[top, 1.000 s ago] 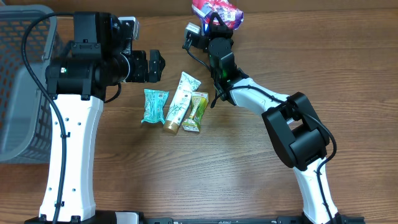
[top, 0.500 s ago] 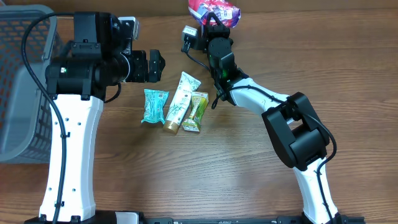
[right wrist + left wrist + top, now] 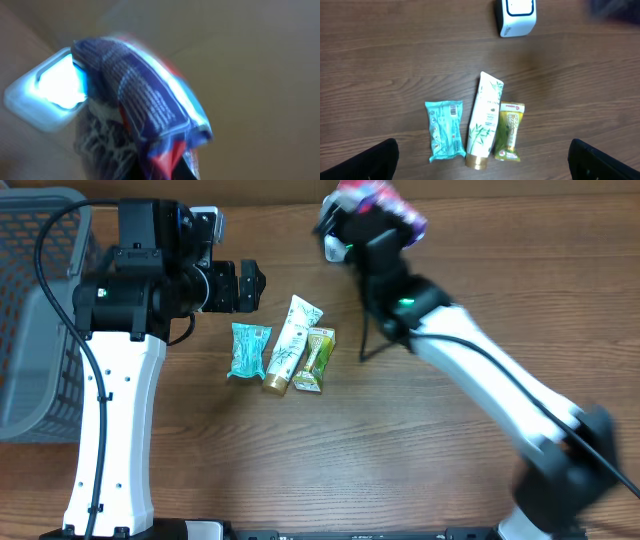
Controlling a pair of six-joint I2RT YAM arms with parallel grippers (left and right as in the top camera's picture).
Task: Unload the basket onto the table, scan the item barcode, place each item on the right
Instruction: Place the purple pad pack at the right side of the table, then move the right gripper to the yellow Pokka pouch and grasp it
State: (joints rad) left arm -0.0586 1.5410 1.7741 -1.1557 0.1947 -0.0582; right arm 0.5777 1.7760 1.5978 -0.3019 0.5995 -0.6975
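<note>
My right gripper swings back and to the right in the overhead view next, lowering the purple pad pack from the scanner onto a part of the table that lies empty point(image 3: 492, 284).
My right gripper point(image 3: 368, 222) is shut on a pink and purple pad pack point(image 3: 388, 200) at the far edge of the table, and the whole arm is blurred. In the right wrist view the pad pack fills the middle, printed side up, beside the glowing white scanner point(image 3: 50, 95). The left wrist view shows the same scanner point(image 3: 516, 15) standing at the top. My left gripper point(image 3: 245, 285) hangs open over the table's left part, its dark fingertips point(image 3: 375, 160) in the bottom corners with nothing between them.
A teal packet point(image 3: 248, 350), a white bamboo-print tube point(image 3: 292, 343) and a green packet point(image 3: 316, 360) lie side by side mid-table. A grey mesh basket point(image 3: 40, 330) stands at the left edge.
The right arm has swung fast to the right, carrying the pad pack a little rightward along the far edge; it is now motion-blurred. The left arm has not moved.
</note>
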